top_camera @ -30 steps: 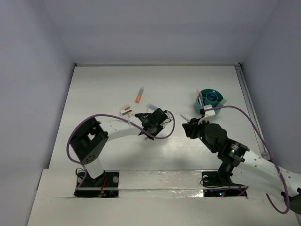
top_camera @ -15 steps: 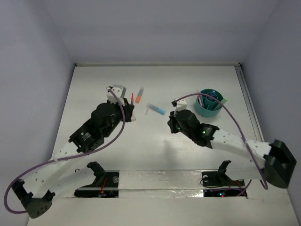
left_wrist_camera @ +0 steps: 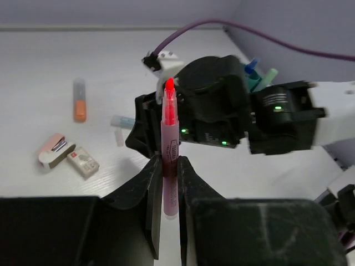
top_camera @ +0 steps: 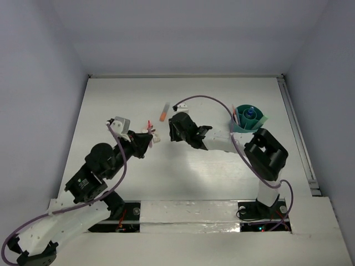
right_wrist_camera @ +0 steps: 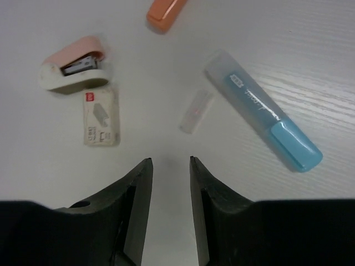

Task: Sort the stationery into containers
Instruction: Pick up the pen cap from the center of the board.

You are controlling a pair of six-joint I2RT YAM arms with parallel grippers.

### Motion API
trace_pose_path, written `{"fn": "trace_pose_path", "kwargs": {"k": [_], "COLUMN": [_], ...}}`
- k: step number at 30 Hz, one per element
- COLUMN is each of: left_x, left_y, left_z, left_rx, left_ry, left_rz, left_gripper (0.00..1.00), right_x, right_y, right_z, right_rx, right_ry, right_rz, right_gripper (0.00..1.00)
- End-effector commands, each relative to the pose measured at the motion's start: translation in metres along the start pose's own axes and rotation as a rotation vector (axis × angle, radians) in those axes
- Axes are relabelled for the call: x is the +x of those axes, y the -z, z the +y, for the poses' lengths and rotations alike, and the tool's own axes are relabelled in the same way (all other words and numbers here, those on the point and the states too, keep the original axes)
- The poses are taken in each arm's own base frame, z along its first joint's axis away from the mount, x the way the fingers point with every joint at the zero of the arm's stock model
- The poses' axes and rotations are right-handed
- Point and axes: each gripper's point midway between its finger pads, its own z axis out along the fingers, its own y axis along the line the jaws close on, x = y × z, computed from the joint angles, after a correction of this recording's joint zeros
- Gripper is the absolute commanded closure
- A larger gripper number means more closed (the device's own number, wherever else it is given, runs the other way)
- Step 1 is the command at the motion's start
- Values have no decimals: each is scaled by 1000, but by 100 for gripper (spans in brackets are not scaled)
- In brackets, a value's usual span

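Observation:
Next, my right gripper lowers its open fingers outward until they straddle the sides of the small clear cap, since it lies below and outward of the gripper.
My left gripper is shut on a pink pen with a red tip, holding it upright above the table. My right gripper is open and empty, low over the table, just short of a small clear cap. A blue highlighter lies to its front right. An orange marker lies beyond. A pink-topped piece and a white eraser lie to the left. The teal cup stands at the right and holds several pens.
The right arm's wrist fills the middle of the left wrist view, close behind the held pen. A rail runs along the table's right edge. White walls close the table at the back and sides.
My right gripper has moved left from near the cup to over the blue highlighter. My left gripper has pulled back to the left with the pink pen lifted in it.

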Motion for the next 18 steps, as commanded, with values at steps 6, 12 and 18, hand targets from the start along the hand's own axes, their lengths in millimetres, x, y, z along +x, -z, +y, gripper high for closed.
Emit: {"fn": "trace_pose_path", "kwargs": {"k": [6,12,18], "left_x": [-27,-20,-17], "left_y": [8,-1,-3], "left_z": [-19,-21,-27], "left_rx": [101,109,152], "left_ry": [8,-13,-29], "left_rz": [-103,-60,-46], "left_gripper": [100,100,100], "right_x": [-19,-7,-11], "right_y": [-28,-38,-55], "right_z": [-10,-9,-4], "right_rx": [42,37,28], "right_ry": [-112,-101,-108], "right_rz": [-1,26,36], "right_gripper": [60,52,52]}}
